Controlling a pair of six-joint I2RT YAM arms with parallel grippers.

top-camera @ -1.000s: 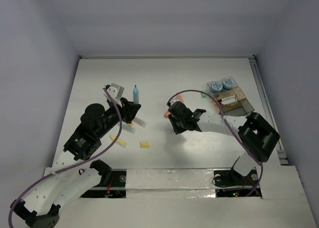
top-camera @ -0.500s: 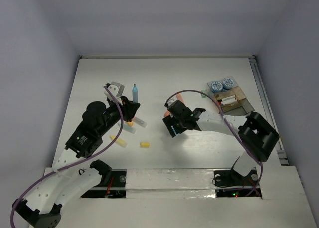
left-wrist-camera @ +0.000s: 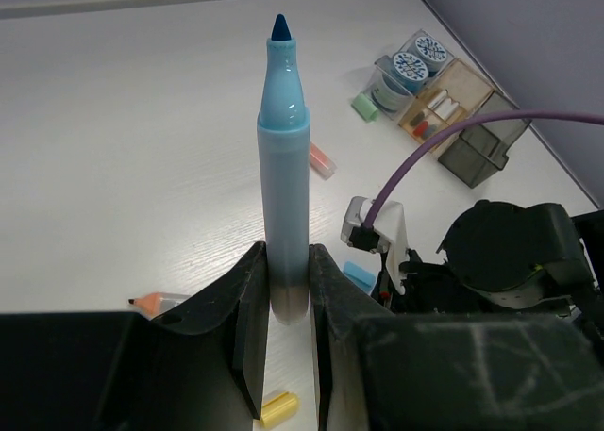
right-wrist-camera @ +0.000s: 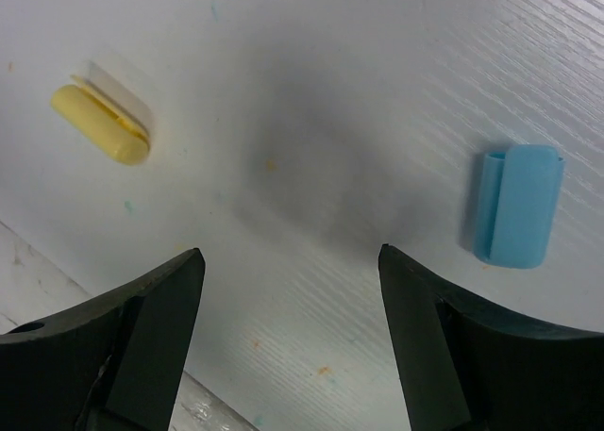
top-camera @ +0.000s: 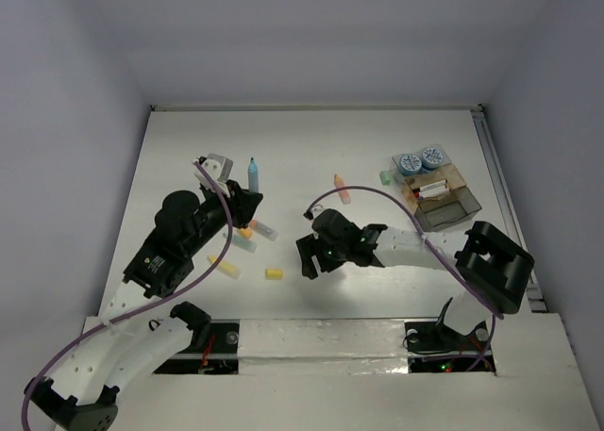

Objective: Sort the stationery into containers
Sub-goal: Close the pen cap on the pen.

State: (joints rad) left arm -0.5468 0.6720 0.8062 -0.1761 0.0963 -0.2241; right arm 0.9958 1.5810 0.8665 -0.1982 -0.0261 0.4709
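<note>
Next I should shift my right gripper outward and toward the right in its wrist view, turning its fingers astride the blue piece [right-wrist-camera: 517, 205], because they span only bare table.
My left gripper [top-camera: 247, 203] [left-wrist-camera: 288, 261] is shut on a light blue marker [top-camera: 253, 174] [left-wrist-camera: 285, 167], which points away from it, tip out. My right gripper [top-camera: 306, 257] [right-wrist-camera: 288, 256] hangs open just above the table, with only bare table between its jaws. A short yellow piece [right-wrist-camera: 102, 122] [top-camera: 274, 274] lies to its left and a blue piece [right-wrist-camera: 517, 205] [left-wrist-camera: 359, 275] to its right. The clear divided container [top-camera: 439, 190] [left-wrist-camera: 453, 110] stands at the far right and holds two patterned rolls [top-camera: 420, 159] [left-wrist-camera: 411, 63].
An orange-pink stick [top-camera: 342, 190] [left-wrist-camera: 321, 159] and a green piece [top-camera: 385, 177] [left-wrist-camera: 364, 107] lie between the arms and the container. Near the left gripper are a yellow stick [top-camera: 225, 267], an orange piece [top-camera: 246, 232] and a clear-capped marker [top-camera: 264, 230].
My right gripper has opened wide and moved toward the near left, closer to the yellow piece. The left arm still holds the blue marker and has barely moved.
</note>
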